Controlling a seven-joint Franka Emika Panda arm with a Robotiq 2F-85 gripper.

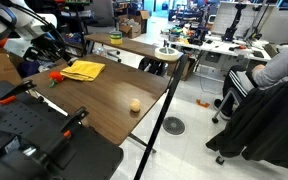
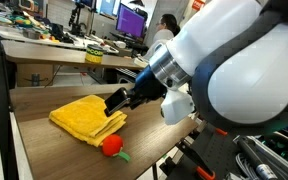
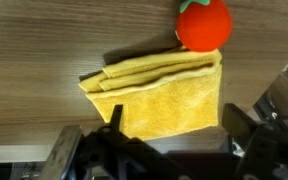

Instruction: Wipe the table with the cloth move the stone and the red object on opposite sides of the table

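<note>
The gripper has its open fingers above the cloth and needs to move off it and lower them around the red tomato-like object (image 2: 112, 145) (image 3: 205, 25), because that is below the gripper, beside the cloth.
A folded yellow cloth (image 1: 83, 70) lies on the wooden table (image 1: 114, 100) at its far end; it also shows in an exterior view (image 2: 86, 118) and in the wrist view (image 3: 162, 92). A red tomato-like object (image 1: 55, 76) sits beside the cloth, also seen in an exterior view (image 2: 111, 146) and in the wrist view (image 3: 204, 24). A small tan stone (image 1: 134, 106) lies near the table's near right edge. My gripper (image 3: 172, 125) is open, its fingers straddling the cloth's edge just above it; in an exterior view (image 2: 119, 103) it hovers over the cloth.
Black equipment and a clamp (image 1: 44, 135) sit at the table's near left end. A second table (image 1: 129, 45) with clutter stands behind. A seated person (image 1: 274, 70) is at the right. Desks with monitors (image 2: 129, 20) fill the background.
</note>
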